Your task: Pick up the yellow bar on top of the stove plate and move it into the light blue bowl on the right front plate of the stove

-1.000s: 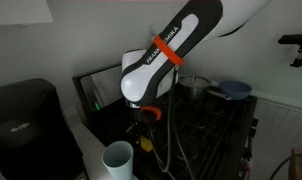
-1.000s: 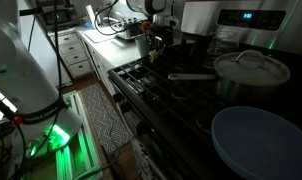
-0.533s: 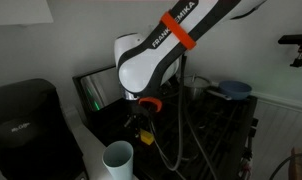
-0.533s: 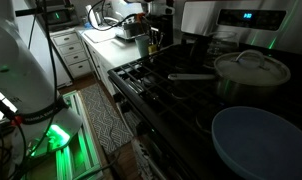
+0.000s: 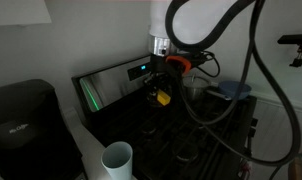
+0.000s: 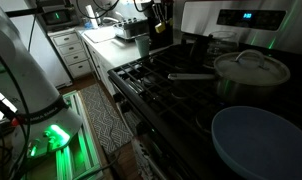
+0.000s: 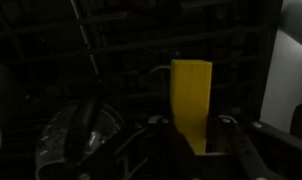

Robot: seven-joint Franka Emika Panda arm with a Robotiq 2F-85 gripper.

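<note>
My gripper will carry the bar past the steel pot, go down into the light blue bowl and release the bar there, because the bowl is empty and beyond the pot.
My gripper is shut on the yellow bar, which stands up between the two fingers. In an exterior view the gripper holds the bar in the air above the back of the black stove. In the other view the gripper hangs high over the stove's far end; the bar is hard to make out there. The light blue bowl sits on a front burner, near the camera, and shows farther off beyond the gripper.
A steel pot with a lid stands on the stove between gripper and bowl, its long handle pointing toward the stove's knob side. A light blue cup stands on the counter beside a black coffee machine. Cables hang from the arm.
The gripper has risen well above the grate with the yellow bar in it and moved along the stove toward the back panel. The arm now reaches from higher up.
</note>
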